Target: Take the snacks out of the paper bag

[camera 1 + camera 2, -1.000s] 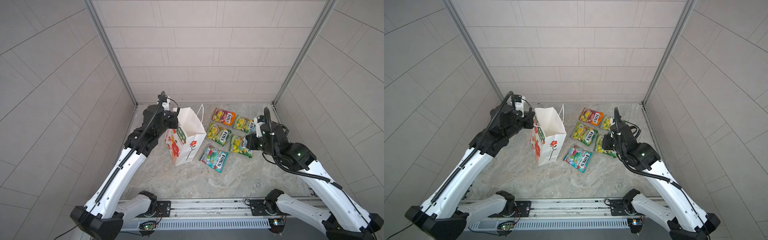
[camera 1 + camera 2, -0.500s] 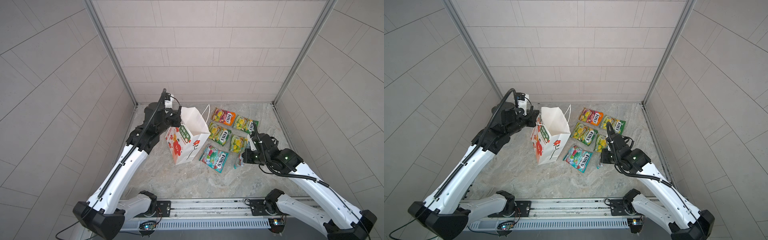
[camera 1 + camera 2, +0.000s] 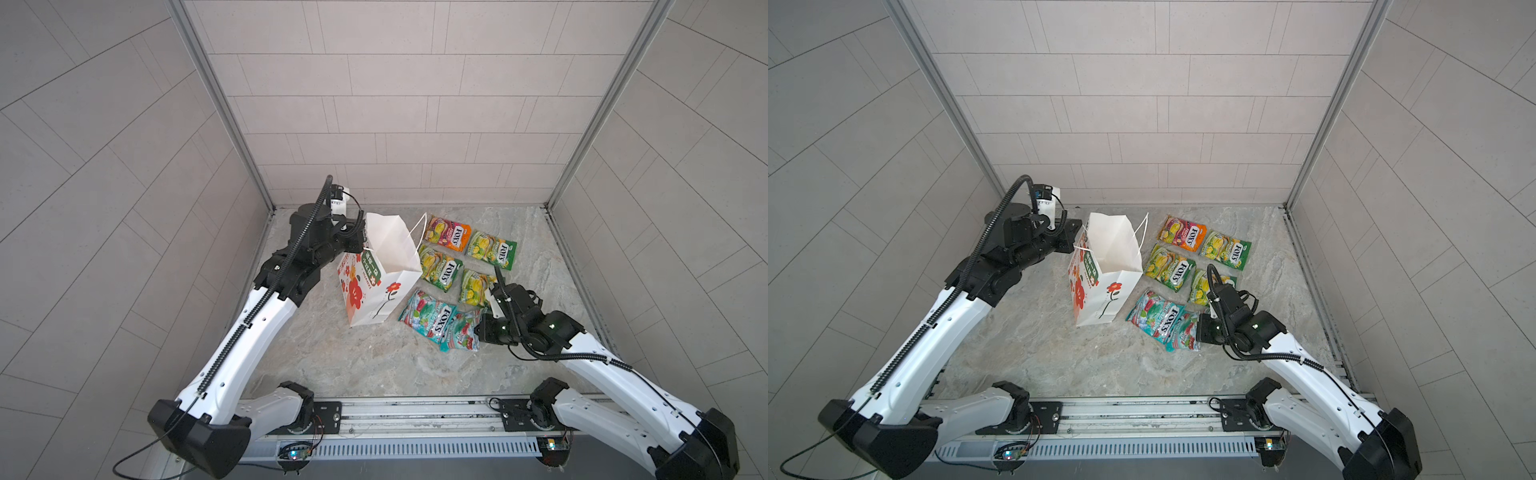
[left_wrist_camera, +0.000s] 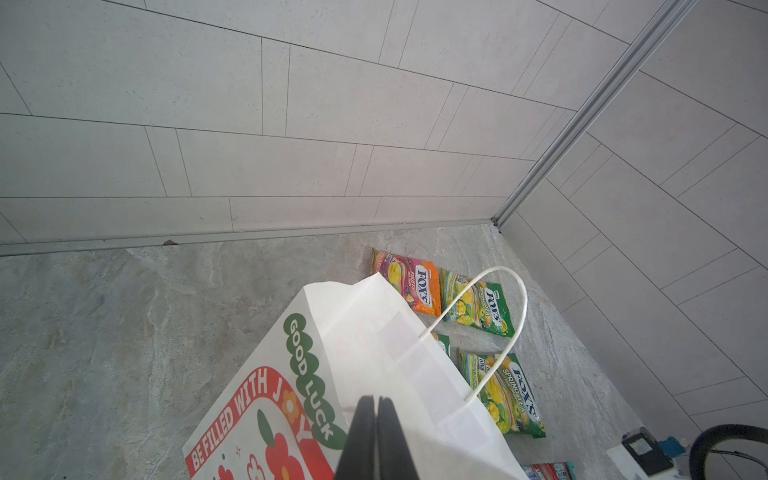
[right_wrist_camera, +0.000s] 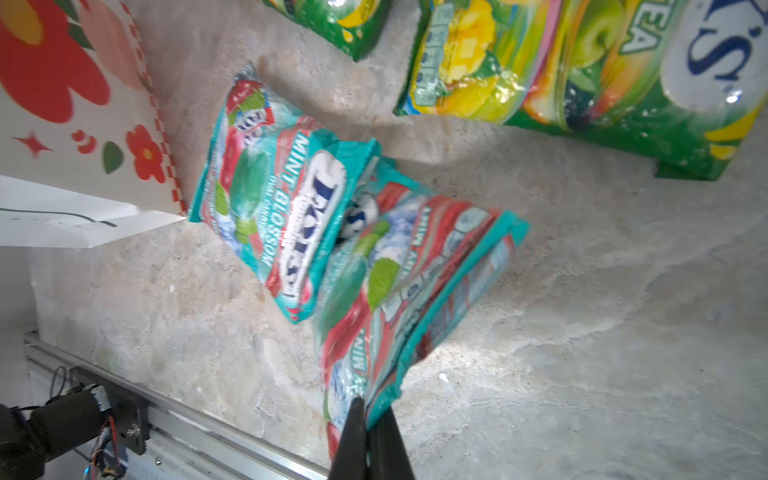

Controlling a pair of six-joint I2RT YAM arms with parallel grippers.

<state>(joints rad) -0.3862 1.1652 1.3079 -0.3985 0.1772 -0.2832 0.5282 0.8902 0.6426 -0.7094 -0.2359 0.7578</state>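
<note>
The bag is still tilted, so my left gripper next needs to gently move the bag's handle [image 3: 367, 245] [image 4: 339, 397] outward and down, then let go of it.
The white paper bag [image 3: 380, 270] [image 3: 1106, 270] is tilted to the right with its mouth open and its red flower print facing front. My left gripper [image 4: 376, 405] [image 3: 362, 246] is shut on the bag's near cord handle. Five snacks lie flat to the bag's right: an orange packet [image 3: 449, 232], three green-and-yellow packets [image 3: 492, 248] [image 3: 440, 270] [image 3: 473, 286] and a teal packet [image 3: 428, 320] [image 5: 274, 216]. My right gripper [image 5: 372, 409] [image 3: 478, 332] is shut on the edge of a second teal packet [image 5: 407, 282] [image 3: 461, 338]. That packet hangs low and overlaps the first teal one.
Tiled walls [image 3: 415, 124] close in the marble floor [image 3: 353, 365] on three sides. The rail [image 3: 415, 415] carrying both arm bases runs along the front edge. The bag's far cord handle [image 4: 515, 316] sticks up over the green packets.
My right gripper has carried the second teal packet forward and down, from over the green packets to beside the first teal packet. The left gripper and the bag have shifted only slightly.
</note>
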